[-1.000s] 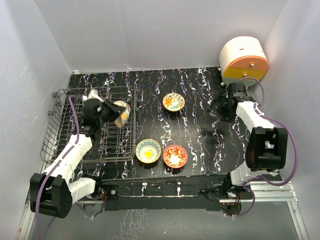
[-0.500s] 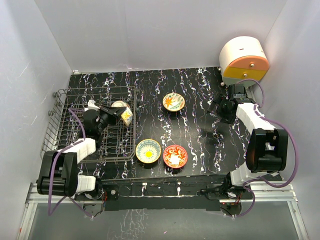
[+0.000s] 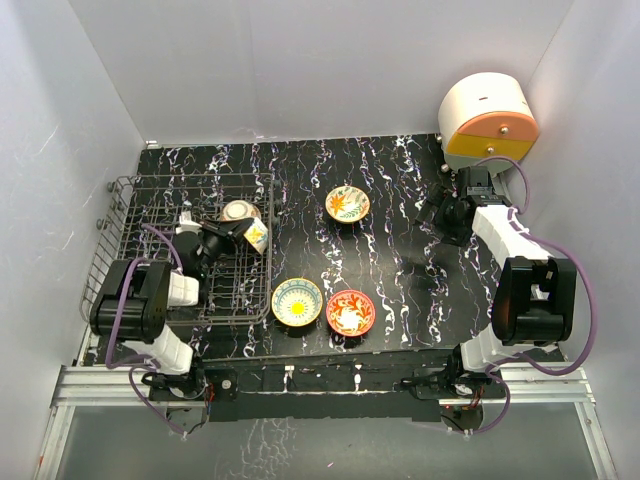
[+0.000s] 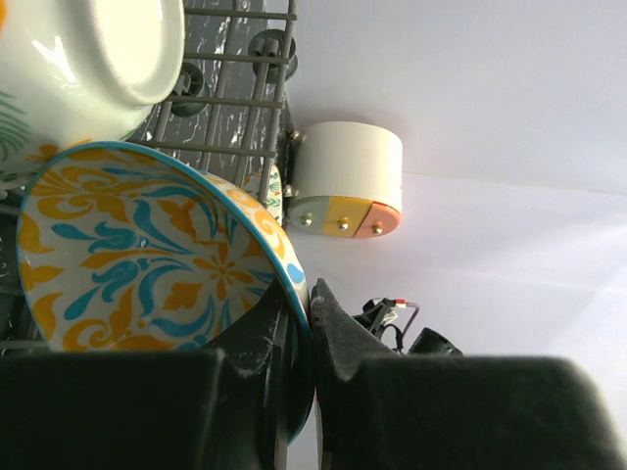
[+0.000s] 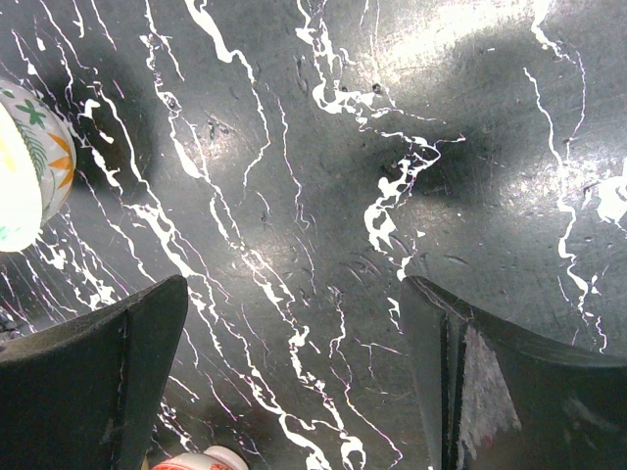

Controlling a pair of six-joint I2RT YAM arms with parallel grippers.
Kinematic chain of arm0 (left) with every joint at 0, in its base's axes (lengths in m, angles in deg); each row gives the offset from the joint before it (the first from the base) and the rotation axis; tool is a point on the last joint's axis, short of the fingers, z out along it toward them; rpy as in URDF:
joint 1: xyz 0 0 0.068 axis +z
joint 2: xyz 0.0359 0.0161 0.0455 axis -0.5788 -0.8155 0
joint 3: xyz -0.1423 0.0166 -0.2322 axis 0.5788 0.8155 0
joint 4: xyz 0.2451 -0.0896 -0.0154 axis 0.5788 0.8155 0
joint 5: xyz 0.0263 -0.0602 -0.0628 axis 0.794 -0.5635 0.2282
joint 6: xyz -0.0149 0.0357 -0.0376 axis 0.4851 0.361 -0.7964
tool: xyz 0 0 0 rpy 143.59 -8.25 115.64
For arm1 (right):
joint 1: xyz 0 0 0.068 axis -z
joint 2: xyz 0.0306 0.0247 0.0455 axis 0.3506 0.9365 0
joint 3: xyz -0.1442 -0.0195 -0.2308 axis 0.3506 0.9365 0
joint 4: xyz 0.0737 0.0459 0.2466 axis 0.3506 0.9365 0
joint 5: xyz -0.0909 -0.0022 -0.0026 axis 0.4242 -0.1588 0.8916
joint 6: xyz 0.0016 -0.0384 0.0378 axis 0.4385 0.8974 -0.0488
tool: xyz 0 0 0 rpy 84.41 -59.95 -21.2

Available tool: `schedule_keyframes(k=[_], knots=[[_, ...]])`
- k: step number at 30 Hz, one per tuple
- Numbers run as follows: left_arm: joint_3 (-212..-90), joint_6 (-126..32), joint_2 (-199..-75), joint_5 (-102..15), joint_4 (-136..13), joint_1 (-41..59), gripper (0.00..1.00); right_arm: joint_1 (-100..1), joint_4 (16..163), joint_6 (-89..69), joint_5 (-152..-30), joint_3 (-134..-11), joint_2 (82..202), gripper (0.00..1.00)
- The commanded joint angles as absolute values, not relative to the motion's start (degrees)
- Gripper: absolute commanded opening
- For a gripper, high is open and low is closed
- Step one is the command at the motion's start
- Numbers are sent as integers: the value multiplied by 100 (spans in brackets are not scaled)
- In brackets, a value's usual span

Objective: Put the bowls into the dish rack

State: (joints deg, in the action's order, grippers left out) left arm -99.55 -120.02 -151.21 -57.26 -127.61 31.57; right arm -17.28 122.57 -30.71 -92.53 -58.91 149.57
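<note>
The held bowl should go slightly back and down over the rack's wires next, and then my left gripper will release the bowl's rim.
The dark wire dish rack (image 3: pixel 128 205) stands at the table's left. One bowl (image 3: pixel 238 210) rests in it, foot ring up; its pale underside fills the top left of the left wrist view (image 4: pixel 88 59). My left gripper (image 3: pixel 240 233) is shut on the rim of a yellow-and-blue bowl (image 3: pixel 256 236), tilted on edge over the rack's right side. The left wrist view shows that bowl (image 4: pixel 147 264) pinched in my gripper (image 4: pixel 312 333). Three bowls sit on the table: an orange-leaf one (image 3: pixel 347 203), a yellow-and-blue one (image 3: pixel 297 301) and a red-orange one (image 3: pixel 351 312). My right gripper (image 3: pixel 433 215) is open and empty above bare table (image 5: pixel 294 362).
A white drum with orange and yellow bands (image 3: pixel 487 122) stands at the back right corner, also visible in the left wrist view (image 4: pixel 348 181). White walls enclose the black marbled table (image 3: pixel 400 270). In the right wrist view a bowl's edge (image 5: pixel 24 166) shows at the left.
My left arm has folded back toward its base, and the held bowl has shifted slightly right and down over the rack's right side. My right arm has not moved.
</note>
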Motion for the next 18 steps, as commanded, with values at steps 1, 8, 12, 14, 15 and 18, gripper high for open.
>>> schedule_keyframes(k=[1,8,12,14,15,18], knots=[[-9649,-12333,-15542,-5974,-14216,3191,0,-1702,12150,-3061,-9151,-6223,14985,92],[-9139,-12211,-15697,-6086,-14279,3381,0,-1705,12139,-3042,-9141,-6210,15040,92],[-8933,-11890,-15391,-6201,-13706,3564,3,-1701,12116,-3033,-9156,-6187,15072,92],[-8885,-11675,-15172,-6231,-13277,3632,8,-1700,12103,-3030,-9168,-6169,15085,92],[-8866,-11589,-15067,-6235,-13096,3664,9,-1701,12093,-3030,-9176,-6156,15094,92],[-8838,-11386,-14862,-6257,-12589,3779,13,-1701,12065,-3038,-9197,-6126,15097,92]])
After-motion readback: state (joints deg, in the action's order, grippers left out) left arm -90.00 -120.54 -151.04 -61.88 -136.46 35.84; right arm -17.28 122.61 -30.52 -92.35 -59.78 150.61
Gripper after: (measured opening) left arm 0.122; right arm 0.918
